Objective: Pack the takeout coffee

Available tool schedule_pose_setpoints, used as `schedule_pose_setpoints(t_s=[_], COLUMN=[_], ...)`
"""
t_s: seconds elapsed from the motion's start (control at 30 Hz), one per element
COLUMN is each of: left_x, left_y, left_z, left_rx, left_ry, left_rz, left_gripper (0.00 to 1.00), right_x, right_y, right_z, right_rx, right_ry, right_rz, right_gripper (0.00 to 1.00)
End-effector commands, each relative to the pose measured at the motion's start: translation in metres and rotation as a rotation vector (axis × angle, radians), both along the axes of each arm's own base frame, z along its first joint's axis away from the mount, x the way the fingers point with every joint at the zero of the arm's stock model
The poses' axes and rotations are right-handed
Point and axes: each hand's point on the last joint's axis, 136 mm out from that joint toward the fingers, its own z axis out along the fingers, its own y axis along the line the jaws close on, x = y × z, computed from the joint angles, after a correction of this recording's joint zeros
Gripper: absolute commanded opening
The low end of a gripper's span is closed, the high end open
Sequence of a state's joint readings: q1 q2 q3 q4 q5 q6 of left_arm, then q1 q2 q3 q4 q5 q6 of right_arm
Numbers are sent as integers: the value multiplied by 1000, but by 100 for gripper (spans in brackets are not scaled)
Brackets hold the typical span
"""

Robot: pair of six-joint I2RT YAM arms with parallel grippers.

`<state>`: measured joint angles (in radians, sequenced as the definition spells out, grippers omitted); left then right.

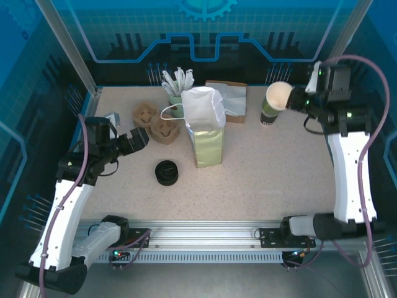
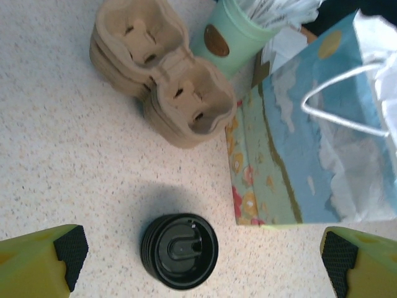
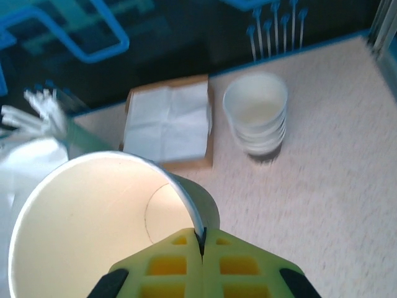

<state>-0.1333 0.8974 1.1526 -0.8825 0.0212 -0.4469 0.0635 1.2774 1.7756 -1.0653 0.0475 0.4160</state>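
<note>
My right gripper brings the cup back and lowers it to the table by the paper bag's near side next, then releases the cup's rim.
My right gripper point(image 1: 296, 99) point(image 3: 203, 245) is shut on the rim of a lidless paper cup point(image 1: 279, 95) point(image 3: 93, 217), pale green outside and cream inside, held tilted above the table at the back right. Just below it stands a stack of lidless white-rimmed cups point(image 1: 268, 115) point(image 3: 255, 118). My left gripper point(image 1: 138, 141) point(image 2: 205, 251) hangs open above a low black stack of lids point(image 1: 167, 172) point(image 2: 180, 250), with nothing between its fingers. The paper bag point(image 1: 205, 130) point(image 2: 310, 143) stands upright mid-table, its mouth open. The takeout coffee with its lid on is out of view.
Two stacked cardboard cup carriers point(image 1: 155, 122) point(image 2: 161, 74) lie left of the bag. A green cup of white packets point(image 1: 177, 87) point(image 2: 229, 37) and a box of napkins point(image 1: 228, 99) point(image 3: 169, 121) sit along the back edge.
</note>
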Motion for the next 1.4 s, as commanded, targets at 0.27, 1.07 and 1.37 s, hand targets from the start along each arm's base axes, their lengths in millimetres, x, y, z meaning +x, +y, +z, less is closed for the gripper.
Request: schedule_pose_setpoints(t_s=[0.27,1.07,1.37], left_x=[-27,-21,-15], left_y=[-17,-33,-38], left_z=[-74,-156,-162], left_rx=[-70,-51,-30], left_ry=[221,363,387], left_rz=[-30,-55,-58], left_gripper=[97,85,84], right_x=[-74,-108,-109], right_y=[71,202,214], right_z=[-116,-237,-254], right_rx=[105,-36,-86], right_ry=[81,142,176], right_rz=[143,424,440], right_gripper=[0,0,0])
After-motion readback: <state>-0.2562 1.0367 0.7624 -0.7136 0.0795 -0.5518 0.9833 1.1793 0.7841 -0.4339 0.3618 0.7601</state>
